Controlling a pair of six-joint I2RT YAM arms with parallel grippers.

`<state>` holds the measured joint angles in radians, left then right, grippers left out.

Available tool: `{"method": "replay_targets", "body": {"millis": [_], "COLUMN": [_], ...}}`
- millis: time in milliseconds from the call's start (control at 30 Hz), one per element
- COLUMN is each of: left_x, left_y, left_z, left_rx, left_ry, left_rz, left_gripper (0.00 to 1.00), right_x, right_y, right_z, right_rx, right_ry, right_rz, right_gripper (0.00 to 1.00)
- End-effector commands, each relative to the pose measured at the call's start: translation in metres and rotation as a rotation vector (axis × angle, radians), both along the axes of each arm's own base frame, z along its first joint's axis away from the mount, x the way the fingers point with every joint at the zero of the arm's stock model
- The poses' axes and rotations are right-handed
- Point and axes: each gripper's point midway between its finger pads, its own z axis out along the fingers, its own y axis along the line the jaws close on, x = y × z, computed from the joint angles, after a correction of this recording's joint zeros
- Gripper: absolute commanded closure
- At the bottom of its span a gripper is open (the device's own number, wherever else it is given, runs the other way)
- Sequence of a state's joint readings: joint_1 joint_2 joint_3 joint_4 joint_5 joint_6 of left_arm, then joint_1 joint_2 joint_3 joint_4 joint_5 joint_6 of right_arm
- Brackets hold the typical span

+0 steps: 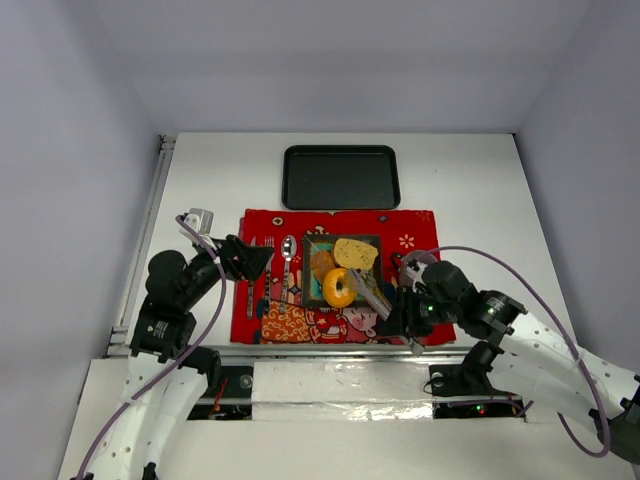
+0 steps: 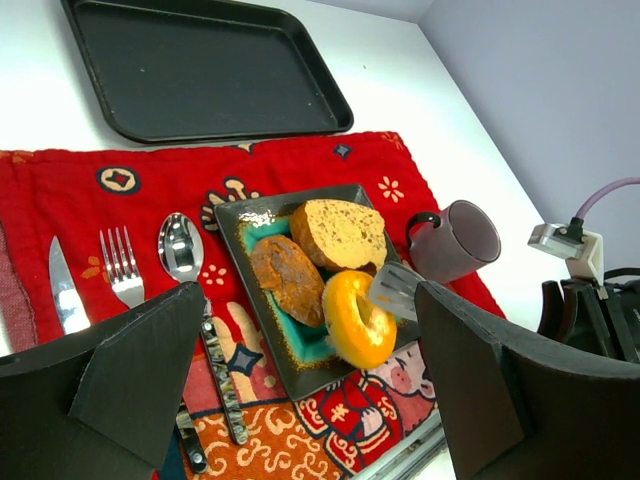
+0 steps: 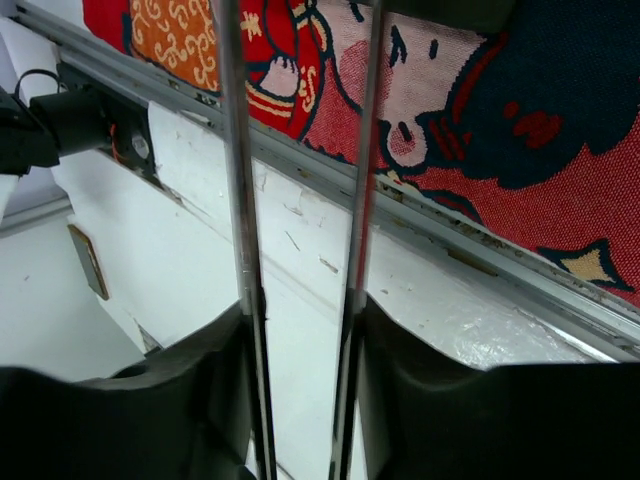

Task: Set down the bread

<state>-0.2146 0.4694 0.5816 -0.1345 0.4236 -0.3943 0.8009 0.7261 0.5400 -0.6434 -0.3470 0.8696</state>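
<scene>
Next, my right gripper moves the tongs outward and to its right in the top view, then lowers and releases them on the bare white tabletop.
A dark square plate (image 1: 308,272) on the red placemat holds the tan toast slice (image 1: 355,253), the dark-brown chunk (image 1: 322,263) and the golden ring bun (image 1: 339,287). In the left wrist view the bun (image 2: 357,320) stands tilted on the plate's near edge (image 2: 300,372), beside the chunk (image 2: 288,278) and the toast (image 2: 342,232). My right gripper (image 1: 412,312) is shut on metal tongs (image 1: 372,293). The tongs' slotted blade (image 2: 398,290) touches the bun. The tong arms (image 3: 235,200) pass between my right gripper (image 3: 300,330) pads. My left gripper (image 1: 262,262) is open and empty, left of the plate.
A black tray (image 1: 341,177) lies behind the placemat (image 1: 270,320). A knife (image 2: 60,290), fork (image 2: 120,265) and spoon (image 2: 180,245) lie left of the plate. A purple mug (image 2: 455,240) stands at the plate's right. The table's front rail (image 3: 420,220) is just below the right gripper.
</scene>
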Motion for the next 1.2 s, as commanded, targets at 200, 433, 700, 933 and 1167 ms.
{"method": "replay_targets", "body": {"millis": [200,433,700,933,1167], "left_x": [0.002,-0.003,-0.019,-0.027,-0.037], "left_y": [-0.005,-0.003,-0.009,-0.012,-0.017], "left_z": [0.007,0.016,0.030,0.035,0.042], "left_rx": [-0.011,-0.021,-0.032,-0.037,-0.046], "left_ry": [-0.047,-0.089,-0.152,-0.179,-0.208], "left_rz": [-0.035,-0.029,-0.062,-0.086,-0.114], "left_gripper": [0.16,0.16,0.15,0.15,0.15], "right_x": [0.010,0.063,0.245,0.351,0.376], "right_y": [0.006,0.014,-0.042,-0.169,-0.237], "right_z": [0.057,0.114,0.140,0.083,0.028], "right_rx": [0.106,0.117,-0.040,-0.102,-0.377], "right_ry": [-0.128,-0.299,-0.460,-0.291,-0.245], "right_rz": [-0.023,-0.185,-0.537,-0.818,-0.777], "right_gripper": [0.51,0.60,0.66,0.66,0.67]}}
